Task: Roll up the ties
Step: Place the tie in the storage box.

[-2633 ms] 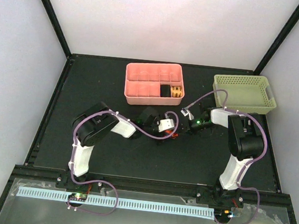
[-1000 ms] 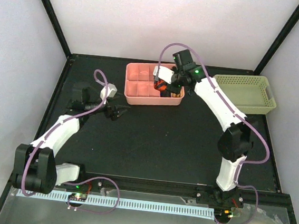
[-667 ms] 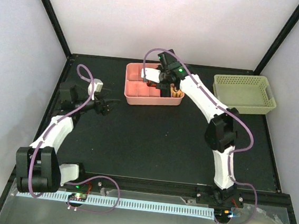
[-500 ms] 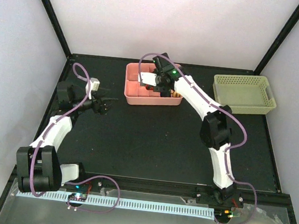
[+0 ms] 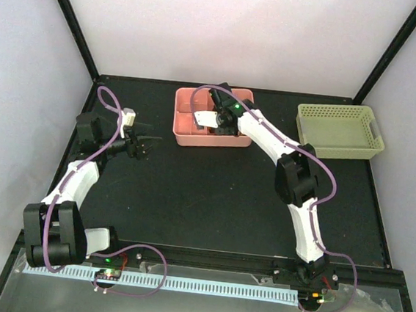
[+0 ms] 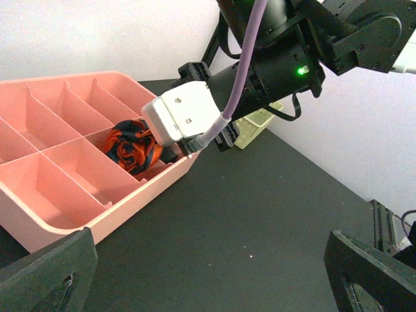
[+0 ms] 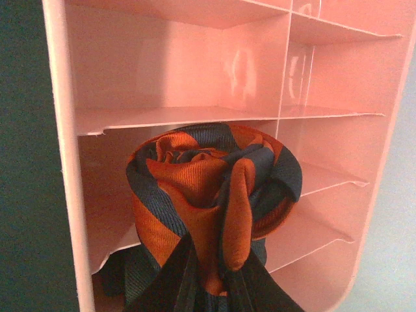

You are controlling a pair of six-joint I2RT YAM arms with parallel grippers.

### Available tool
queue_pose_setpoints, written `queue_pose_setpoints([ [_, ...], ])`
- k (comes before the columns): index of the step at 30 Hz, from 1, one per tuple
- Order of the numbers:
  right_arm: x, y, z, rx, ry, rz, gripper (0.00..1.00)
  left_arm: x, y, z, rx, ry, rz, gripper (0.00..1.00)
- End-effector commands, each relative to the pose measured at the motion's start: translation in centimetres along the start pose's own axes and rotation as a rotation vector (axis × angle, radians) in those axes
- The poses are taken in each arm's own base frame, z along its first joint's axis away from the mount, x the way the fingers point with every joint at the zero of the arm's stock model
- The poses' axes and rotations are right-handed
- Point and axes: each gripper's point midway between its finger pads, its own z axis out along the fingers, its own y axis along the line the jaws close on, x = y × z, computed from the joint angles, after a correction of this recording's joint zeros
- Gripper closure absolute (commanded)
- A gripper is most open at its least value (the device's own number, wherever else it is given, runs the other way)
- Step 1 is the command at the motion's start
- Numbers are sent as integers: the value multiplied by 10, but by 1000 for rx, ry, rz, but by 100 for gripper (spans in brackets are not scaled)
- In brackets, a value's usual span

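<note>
The coil still bulges over the divider's rim, so my right gripper will lower the coil deeper into its near-row section (image 7: 195, 195) next, then release it.
The tie is rolled into a tight orange-red and navy coil (image 7: 214, 188). It sits in a near-row compartment of the pink tray (image 7: 64, 130). My right gripper (image 7: 218, 292) is shut on the coil's lower side, one dark finger (image 7: 170, 283) on each flank. In the top view the right gripper (image 5: 219, 128) reaches down into the tray (image 5: 187, 138) and hides the tie. The left wrist view shows the coil (image 6: 133, 144) in the tray (image 6: 117, 208) beside the right wrist. My left gripper (image 5: 141, 147) is open and empty over the table, left of the tray.
A pale green mesh basket (image 5: 339, 130) stands at the back right and also shows in the left wrist view (image 6: 260, 120). The black mat (image 5: 204, 192) runs to the raised frame edges. The right arm stretches diagonally across the mat's middle right.
Both grippers left the middle of the mat. The right one carried the rolled tie up to the tray and slid left along it. The left arm swung out left.
</note>
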Motion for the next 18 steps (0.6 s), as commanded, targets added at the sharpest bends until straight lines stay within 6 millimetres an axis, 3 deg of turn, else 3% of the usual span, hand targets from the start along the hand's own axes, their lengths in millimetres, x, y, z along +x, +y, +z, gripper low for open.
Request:
queue_pose_setpoints([
  [1, 6, -1, 14, 13, 52, -39, 98, -8, -8, -2, 45, -15, 30, 1],
  [10, 5, 10, 50, -28, 69, -60, 96, -9, -12, -3, 51, -17, 28, 1],
  [13, 6, 6, 52, -9, 80, -46, 85, -9, -13, -4, 51, -18, 32, 1],
  [18, 3, -12, 34, 40, 75, 12, 61, -8, -12, -3, 55, -16, 25, 1],
])
